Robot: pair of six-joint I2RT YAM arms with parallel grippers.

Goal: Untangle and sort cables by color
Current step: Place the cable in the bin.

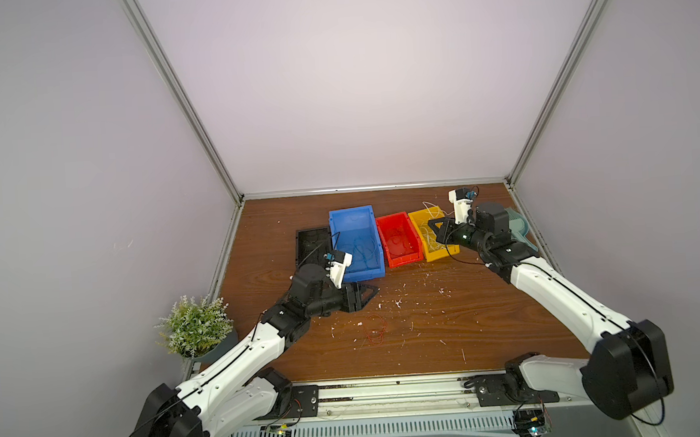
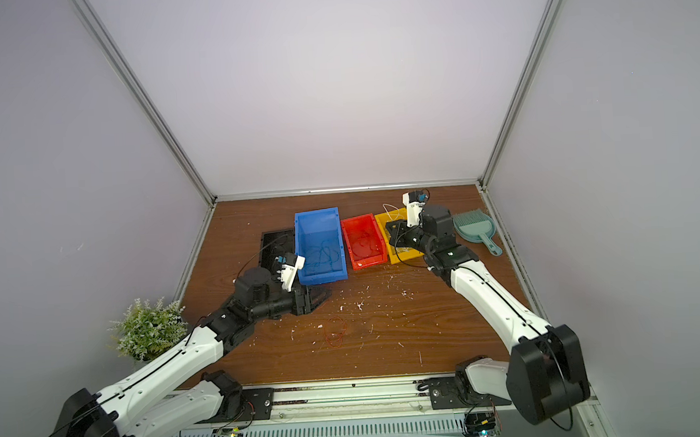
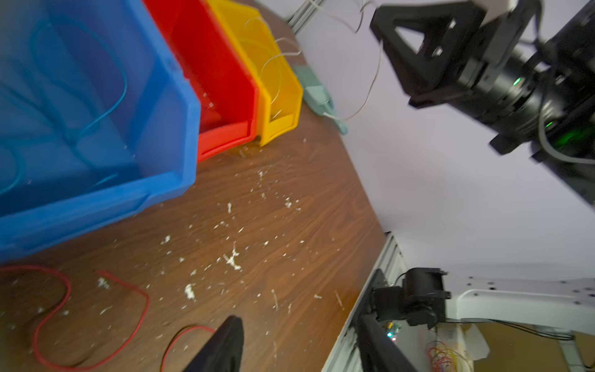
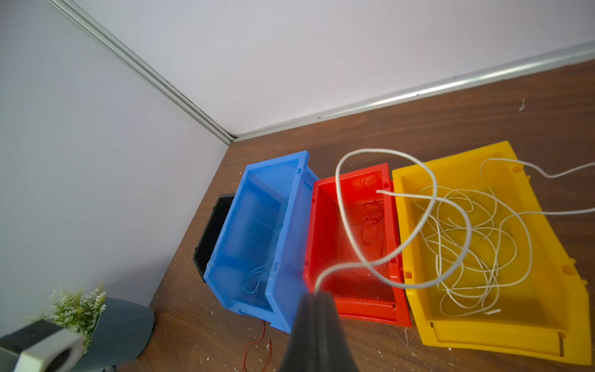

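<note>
My right gripper turns toward the yellow bin (image 4: 547,244) next, comes over the tangled white cables and lets go of the long one there, since its colour matches theirs.
My right gripper (image 4: 317,294) is shut on a long white cable (image 4: 338,190) that loops in the air over the red bin (image 4: 325,193) and the yellow bin (image 4: 547,244). In both top views this gripper (image 1: 434,227) (image 2: 395,230) hangs above the yellow bin. More white cables (image 4: 467,244) lie tangled in the yellow bin. Red cables (image 4: 370,222) lie in the red bin, blue cables (image 4: 257,277) in the blue bin (image 1: 357,269). My left gripper (image 1: 365,295) (image 3: 299,341) is open and holds nothing, low in front of the blue bin. A loose red cable (image 1: 376,330) (image 3: 48,309) lies on the table beside it.
A black bin (image 1: 310,247) sits left of the blue bin. A teal dustpan (image 2: 471,226) lies at the right, by the wall. A potted plant (image 1: 192,325) stands at the left edge. White scraps (image 1: 399,304) are scattered over the wooden table (image 1: 451,338).
</note>
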